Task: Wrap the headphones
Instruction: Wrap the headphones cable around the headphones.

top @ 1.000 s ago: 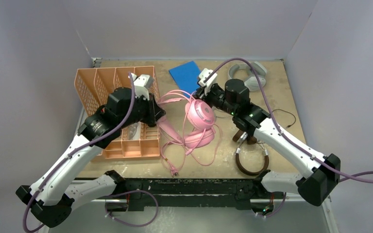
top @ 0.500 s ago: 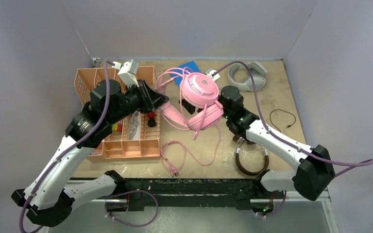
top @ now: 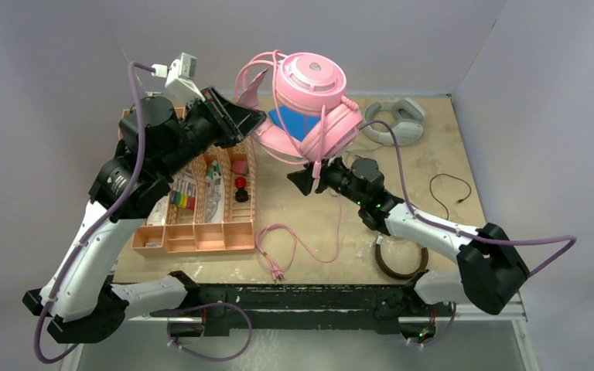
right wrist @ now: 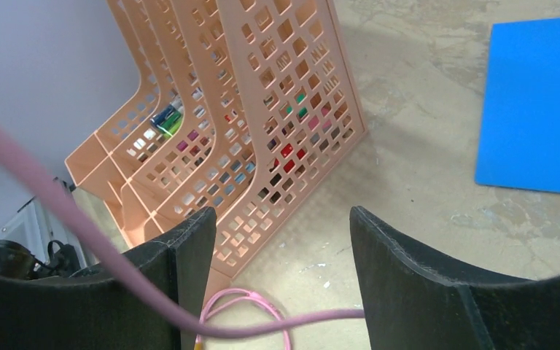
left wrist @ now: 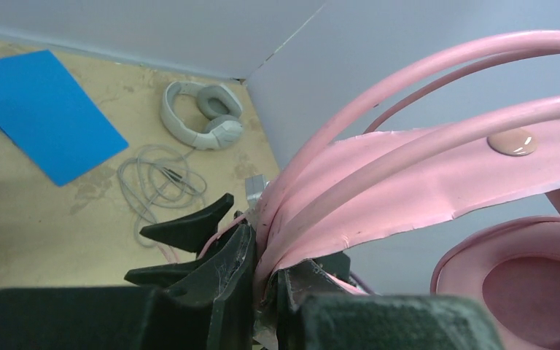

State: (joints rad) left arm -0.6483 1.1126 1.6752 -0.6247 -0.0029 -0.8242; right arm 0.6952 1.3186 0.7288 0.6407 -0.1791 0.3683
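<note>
The pink cable below the headset (right wrist: 284, 327) already runs between the fingers of the robot's right gripper, so that gripper will next move slightly toward the orange organizer and close on the cable.
My left gripper (top: 249, 122) is shut on the headband of the pink headphones (top: 309, 77) and holds them high above the table. The clamped pink band fills the left wrist view (left wrist: 408, 189), with the left gripper (left wrist: 268, 257) closed on it. Their pink cable (top: 298, 246) hangs down and lies looped on the table. My right gripper (top: 302, 180) is open below the headset, and the pink cable (right wrist: 262, 328) runs across between its fingers (right wrist: 189, 248). The light-grey headphones (top: 393, 122) lie at the back right. The brown-and-silver headphones (top: 398, 261) lie front right, partly hidden under my right arm.
An orange slotted organizer (top: 201, 224) with small items stands at the left, also in the right wrist view (right wrist: 248, 131). A blue sheet (top: 290, 122) lies at the back centre. A thin black cable (top: 445, 189) lies at the right. The grey cable (left wrist: 157, 179) is coiled beside the grey headset.
My left gripper has risen and carried the pink headphones up off the table. My right gripper has come down and forward, below the headset, and the cable now trails from above.
</note>
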